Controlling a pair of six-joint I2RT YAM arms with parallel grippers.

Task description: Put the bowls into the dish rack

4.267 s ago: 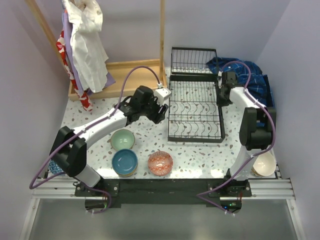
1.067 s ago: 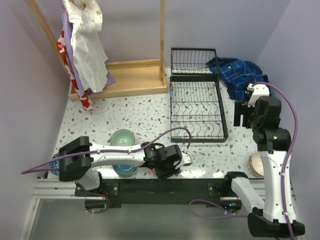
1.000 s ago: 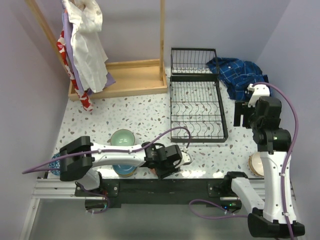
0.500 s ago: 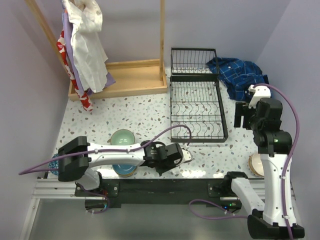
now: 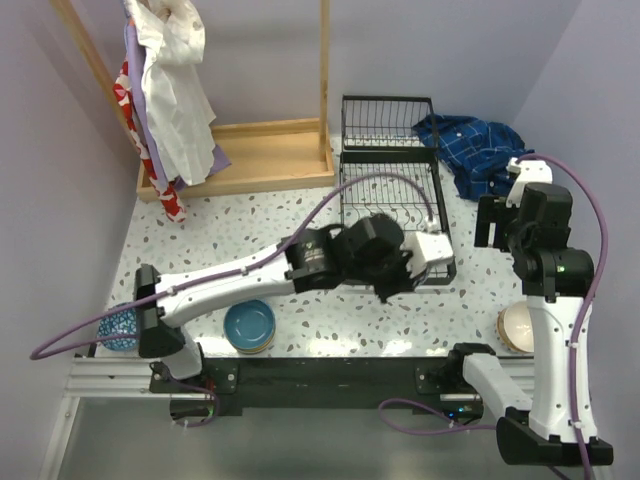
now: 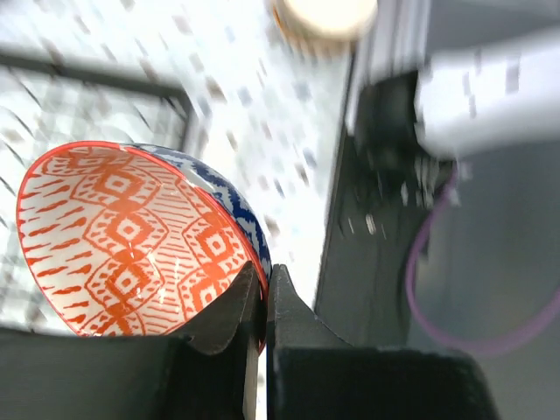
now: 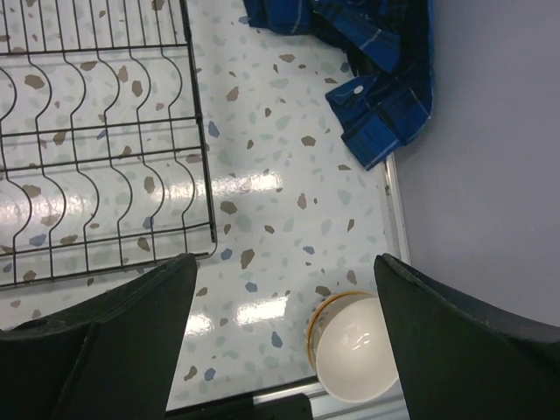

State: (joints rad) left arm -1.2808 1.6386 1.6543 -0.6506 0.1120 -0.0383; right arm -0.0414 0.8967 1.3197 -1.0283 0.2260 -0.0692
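Observation:
My left gripper is holding the bowl. Next it will carry the bowl outward and down to the rack's empty side (image 5: 428,206) by the blue checked cloth and let go of it there.
My left gripper (image 6: 265,271) is shut on the rim of a red-orange patterned bowl (image 6: 122,236), which hangs tilted in the air. In the top view the left gripper (image 5: 396,278) is over the near right corner of the black wire dish rack (image 5: 388,190), and the arm hides the held bowl. A teal bowl (image 5: 250,325) and a dark blue speckled bowl (image 5: 118,328) sit near the front left. My right gripper (image 7: 284,341) is open and empty, high above a beige bowl (image 7: 354,354) at the front right edge (image 5: 520,325).
A blue checked cloth (image 5: 470,150) lies right of the rack (image 7: 87,131). A wooden-framed clothes stand (image 5: 240,150) with hanging garments fills the back left. Purple walls close in both sides. The left arm's cable loops over the rack.
The left gripper closed on the red-orange bowl at the table's front, lifted it and swung it back and right to the rack's near corner. The right arm rose and moved sideways, and its gripper opened.

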